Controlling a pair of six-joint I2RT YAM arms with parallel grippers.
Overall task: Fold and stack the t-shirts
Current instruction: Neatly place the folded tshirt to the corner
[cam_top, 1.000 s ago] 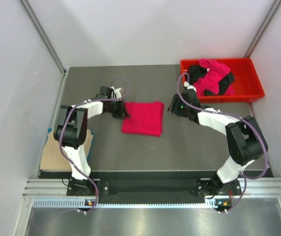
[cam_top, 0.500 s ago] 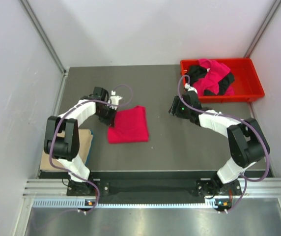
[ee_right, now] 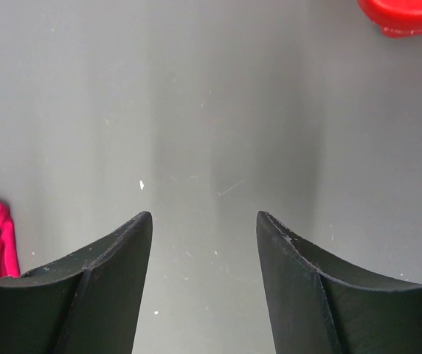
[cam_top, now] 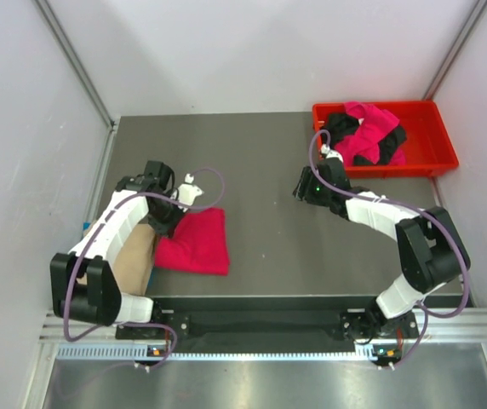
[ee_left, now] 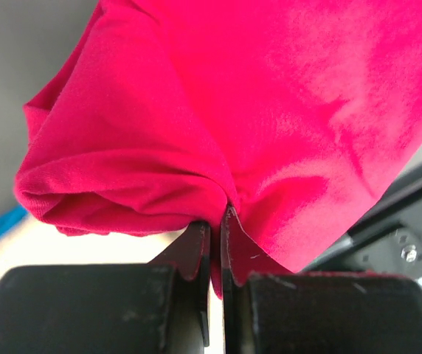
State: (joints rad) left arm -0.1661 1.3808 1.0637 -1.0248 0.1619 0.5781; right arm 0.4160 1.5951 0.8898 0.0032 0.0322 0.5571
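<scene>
My left gripper goes to the left in the top view, over the tan-beige t-shirt, and releases next, as the pink t-shirt still lies mostly beside it.
A folded magenta-pink t-shirt lies at the table's front left, its left edge over a tan-beige t-shirt. My left gripper is shut on the pink shirt's edge; the left wrist view shows the cloth pinched between the jaws and beige below. My right gripper is open and empty over bare table; the right wrist view shows nothing between its fingers. More pink and black t-shirts lie heaped in the red tray.
The tan-beige shirt lies at the front left edge, with a bit of blue beside it. The red tray stands at the back right. White walls close in the table on three sides.
My left gripper has dragged the folded pink t-shirt from the table's middle to the front left, onto the edge of the tan-beige shirt. The right arm has barely moved.
</scene>
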